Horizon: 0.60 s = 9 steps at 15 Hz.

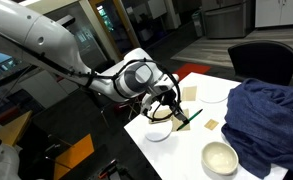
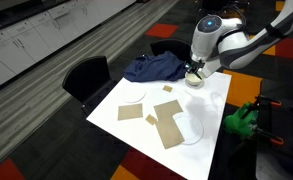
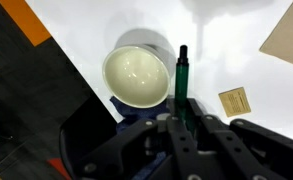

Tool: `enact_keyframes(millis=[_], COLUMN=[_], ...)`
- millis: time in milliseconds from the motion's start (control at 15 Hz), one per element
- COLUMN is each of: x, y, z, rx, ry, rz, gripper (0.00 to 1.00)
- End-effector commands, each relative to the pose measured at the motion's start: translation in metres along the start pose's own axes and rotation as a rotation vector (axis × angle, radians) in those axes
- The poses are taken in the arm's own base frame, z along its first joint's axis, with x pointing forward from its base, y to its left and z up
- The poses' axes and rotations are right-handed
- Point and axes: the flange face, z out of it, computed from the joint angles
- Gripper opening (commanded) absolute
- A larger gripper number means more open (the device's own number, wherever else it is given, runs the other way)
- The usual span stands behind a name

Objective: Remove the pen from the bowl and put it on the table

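Observation:
My gripper moves away from the cream bowl (image 1: 219,157) next and lowers the pen onto the table.
My gripper (image 3: 183,112) is shut on the thin green pen (image 3: 182,72), which sticks out past the fingertips over the white table (image 3: 226,45). The cream bowl (image 3: 137,76) lies just to the left of the pen in the wrist view, and it is empty. In an exterior view the gripper (image 1: 172,107) holds the pen (image 1: 187,118) tilted above the table (image 1: 183,152), up and away from the bowl (image 1: 219,157). In an exterior view the gripper (image 2: 194,71) hangs just over the bowl (image 2: 195,83).
A dark blue cloth (image 1: 266,118) lies beside the bowl and also shows in an exterior view (image 2: 151,68). White plates (image 1: 158,129) (image 2: 191,131) and tan squares (image 2: 169,128) (image 3: 235,100) lie on the table. A black chair (image 2: 86,75) stands at the table's edge.

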Motion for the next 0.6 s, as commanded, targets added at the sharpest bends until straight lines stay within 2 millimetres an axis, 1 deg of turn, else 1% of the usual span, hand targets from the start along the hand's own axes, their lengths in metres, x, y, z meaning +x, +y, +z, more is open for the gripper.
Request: enact_keyframes(millis=[0,200,533], x=[0.008,0.01,0.009], y=[-0.007,-0.014,-0.028], z=[0.008,0.022,0.056], rx=[0.022,0.026,0.017], ry=[0.0,-0.018,-0.038], rz=[-0.129,-0.217,-0.293], gripper=[0.03,0.03,0.03])
